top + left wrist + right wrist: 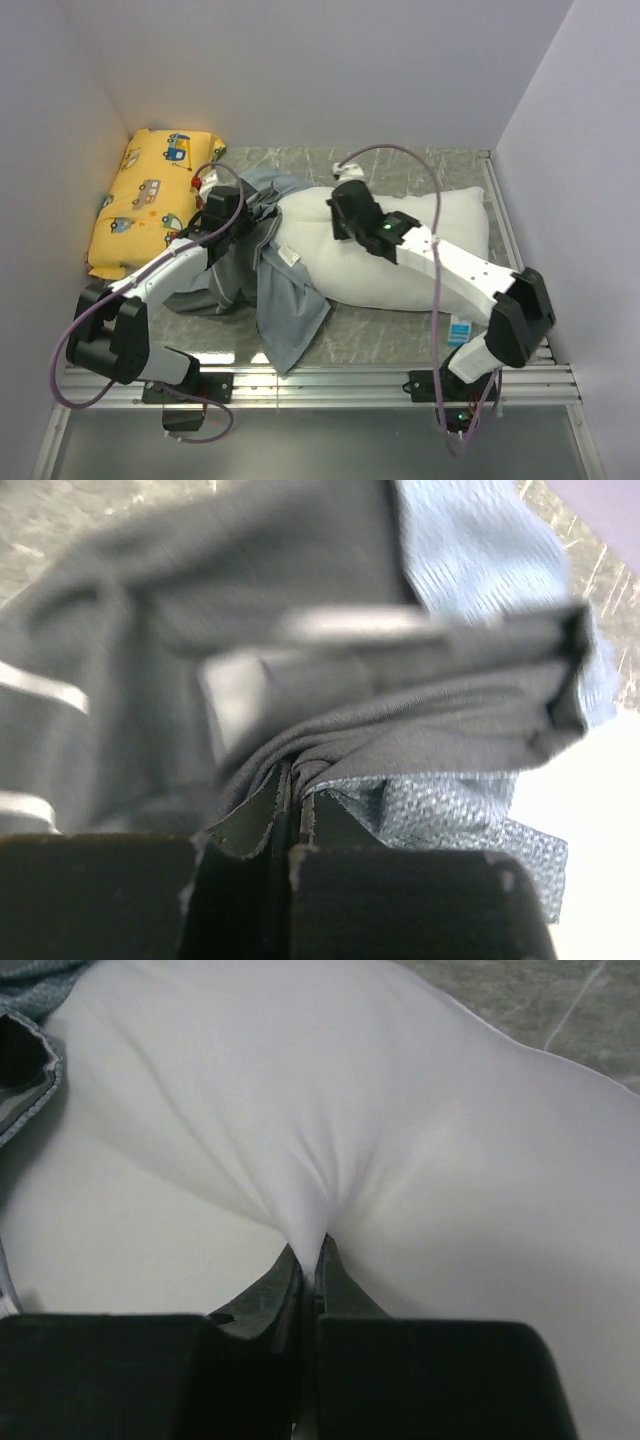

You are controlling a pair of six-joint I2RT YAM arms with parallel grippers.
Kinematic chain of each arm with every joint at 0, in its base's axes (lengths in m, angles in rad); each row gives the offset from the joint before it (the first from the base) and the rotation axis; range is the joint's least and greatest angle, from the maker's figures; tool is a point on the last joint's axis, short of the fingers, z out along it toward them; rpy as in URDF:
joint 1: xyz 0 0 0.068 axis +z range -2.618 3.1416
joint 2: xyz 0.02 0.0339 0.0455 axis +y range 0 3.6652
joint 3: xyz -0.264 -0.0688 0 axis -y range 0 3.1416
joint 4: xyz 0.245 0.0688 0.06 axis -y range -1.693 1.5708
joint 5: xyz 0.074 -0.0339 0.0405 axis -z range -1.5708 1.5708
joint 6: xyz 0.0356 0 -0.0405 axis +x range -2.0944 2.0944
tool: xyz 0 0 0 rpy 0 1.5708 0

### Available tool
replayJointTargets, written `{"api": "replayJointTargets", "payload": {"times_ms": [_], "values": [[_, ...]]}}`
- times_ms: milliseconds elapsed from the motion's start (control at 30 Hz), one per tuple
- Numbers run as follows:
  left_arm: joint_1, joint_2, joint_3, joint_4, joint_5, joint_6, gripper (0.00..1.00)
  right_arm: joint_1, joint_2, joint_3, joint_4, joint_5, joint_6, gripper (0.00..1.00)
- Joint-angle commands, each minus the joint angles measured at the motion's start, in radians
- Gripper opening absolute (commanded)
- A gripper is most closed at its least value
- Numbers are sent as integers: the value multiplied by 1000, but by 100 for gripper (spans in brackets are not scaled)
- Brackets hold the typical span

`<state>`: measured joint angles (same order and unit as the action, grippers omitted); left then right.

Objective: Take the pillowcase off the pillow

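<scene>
My left gripper moves toward the yellow pillow next, away from the white pillow, and the dark fold then comes free from its fingers.
The white pillow point(400, 260) lies across the middle of the table, most of it bare. The grey pillowcase point(285, 310) is bunched over the pillow's left end and trails toward the front edge. My left gripper point(222, 208) is shut on a fold of the pillowcase point(330, 740), whose dark side and lighter blue-grey inside point(470, 550) fill the left wrist view. My right gripper point(345, 205) sits on top of the pillow point(330, 1110) and is shut on a pinch of its white cloth, which puckers up between the fingertips.
A yellow pillow with cartoon cars point(150, 195) lies against the left wall at the back. White walls close in the left, back and right. A metal rail point(350, 378) runs along the near edge. A small blue-and-white tag point(460, 330) lies by the right arm.
</scene>
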<state>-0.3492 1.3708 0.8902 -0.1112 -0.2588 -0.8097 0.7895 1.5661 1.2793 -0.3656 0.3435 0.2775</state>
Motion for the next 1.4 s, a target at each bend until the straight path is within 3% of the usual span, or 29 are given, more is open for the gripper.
{"api": "replayJointTargets", "payload": {"times_ms": [0, 133, 433, 1000, 1367], "values": [[45, 56, -20, 11, -60, -32, 1, -125, -155, -81, -122, 48, 29, 0], [70, 79, -17, 28, -48, -25, 0, -187, -323, -127, -92, -17, 34, 0], [102, 88, -22, 30, -51, -11, 0, -237, -458, -80, -101, -64, 55, 0], [168, 19, -22, 36, -7, -48, 0, -322, -491, 135, -108, -186, 91, 0], [279, 30, -5, 39, 39, -45, 0, -388, -529, 203, -118, -244, 118, 0]]}}
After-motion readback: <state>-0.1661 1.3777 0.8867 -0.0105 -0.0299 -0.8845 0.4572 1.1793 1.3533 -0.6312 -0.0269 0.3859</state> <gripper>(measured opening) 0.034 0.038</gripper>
